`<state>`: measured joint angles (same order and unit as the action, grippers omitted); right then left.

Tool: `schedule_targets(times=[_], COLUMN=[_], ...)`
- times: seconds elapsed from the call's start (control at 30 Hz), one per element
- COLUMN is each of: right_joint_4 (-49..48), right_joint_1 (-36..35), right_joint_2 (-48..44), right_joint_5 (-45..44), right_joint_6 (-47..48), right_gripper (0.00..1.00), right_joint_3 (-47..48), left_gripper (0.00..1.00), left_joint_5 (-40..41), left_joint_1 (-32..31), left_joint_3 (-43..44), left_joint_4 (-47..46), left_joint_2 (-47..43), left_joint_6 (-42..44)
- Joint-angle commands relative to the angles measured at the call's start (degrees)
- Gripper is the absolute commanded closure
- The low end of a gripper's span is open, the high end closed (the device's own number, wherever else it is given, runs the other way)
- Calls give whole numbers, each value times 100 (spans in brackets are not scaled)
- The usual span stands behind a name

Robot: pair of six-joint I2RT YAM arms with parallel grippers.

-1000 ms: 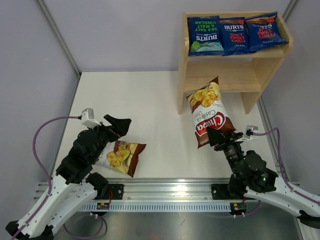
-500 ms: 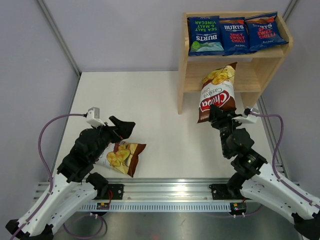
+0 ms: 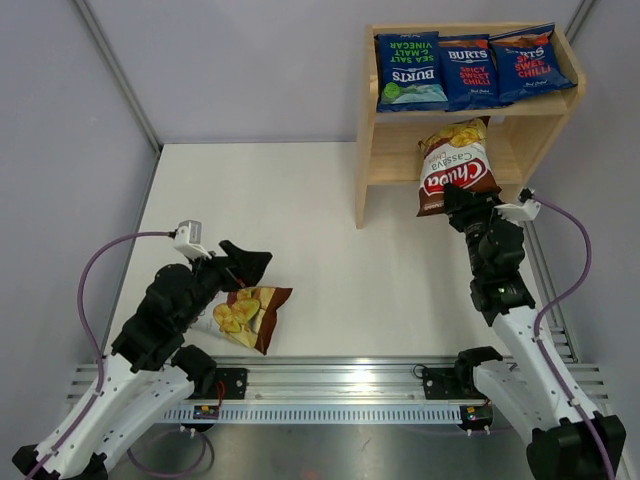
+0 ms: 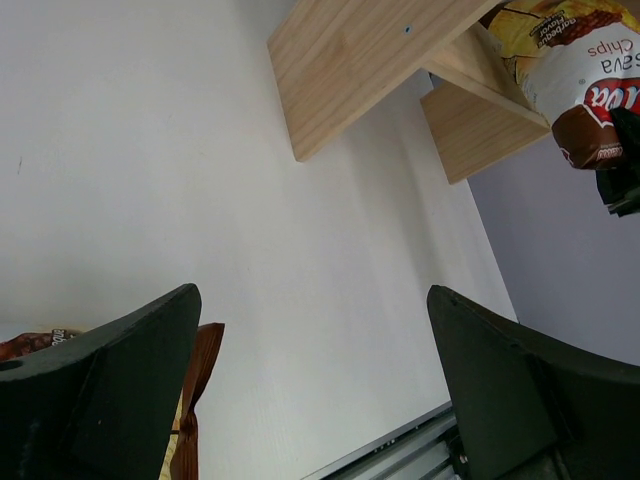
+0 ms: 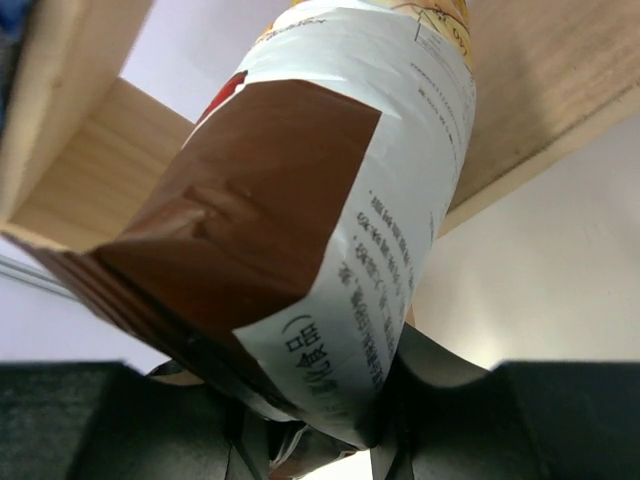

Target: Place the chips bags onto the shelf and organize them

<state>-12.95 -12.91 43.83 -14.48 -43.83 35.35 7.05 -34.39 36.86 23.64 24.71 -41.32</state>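
Observation:
The empty end of the shelf's lower level lies outward of my right gripper and to its right in the top view. I need to push the bag there and release it.
The wooden shelf [image 3: 370, 150] stands at the far right. Three dark blue Burts bags [image 3: 466, 70] lie side by side on its top tier. My right gripper [image 3: 462, 205] is shut on the bottom edge of a brown-and-white Chuba bag [image 3: 455, 165] and holds it upright in front of the lower tier; the bag [image 5: 330, 200] fills the right wrist view. My left gripper [image 3: 250, 268] is open well above the far end of the second Chuba bag [image 3: 245, 315], which lies flat on the table. That bag's corner [image 4: 195, 390] shows beside the left finger in the left wrist view.
The white table [image 3: 300, 220] is bounded by grey walls, with a metal rail [image 3: 340, 385] along the near edge. The shelf's side panel [image 4: 360, 60] and lower board show in the left wrist view.
My right arm has carried the Chuba bag up and to the right, from over the table to the shelf's lower tier. My left gripper shifted slightly right over the lying bag.

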Motion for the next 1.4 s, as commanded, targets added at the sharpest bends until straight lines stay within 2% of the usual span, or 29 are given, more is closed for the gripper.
schedule_targets(times=[0.0, 0.07, 0.2, 0.3, 0.6, 0.83, 0.93, 1.03, 1.23, 1.37], right_joint_4=[-708, -849, -1296, -1281, -1816, -1334, -1359, -1104, -982, -946], right_joint_1=[718, 990, 2061, 2397, 2627, 2635, 2627, 2627, 2635, 2644], right_joint_2=[266, 414, 924, 1373, 2050, 2445, 2560, 2674, 2850, 2929], right_joint_5=[1657, 1860, 2903, 3206, 2900, 2547, 2398, 2152, 1932, 1694], right_joint_6=[-713, -897, -1583, -2023, -2665, -2639, -2744, -2823, -2903, -2850], right_gripper=[81, 80, 78, 76, 62, 46, 43, 43, 51, 52], right_joint_3=[218, 209, 191, 296, 270, 683, 701, 798, 991, 1105], left_gripper=[1, 1, 1, 1, 1, 1, 1, 1, 1, 1], left_joint_5=[-292, -361, -476, -459, -362, -309, -292, -248, -186, -28], left_joint_1=[-6, -6, -6, -6, -6, -6, -6, -6, -6, -6], left_joint_3=[-100, -118, -109, -118, -39, -4, -4, 14, -12, 5], left_joint_4=[-228, -246, -184, -114, 141, 255, 282, 299, 387, 510], left_joint_2=[-63, -54, -63, -133, -317, -458, -511, -537, -652, -722], left_joint_6=[212, 265, 361, 432, 669, 731, 757, 748, 766, 775])
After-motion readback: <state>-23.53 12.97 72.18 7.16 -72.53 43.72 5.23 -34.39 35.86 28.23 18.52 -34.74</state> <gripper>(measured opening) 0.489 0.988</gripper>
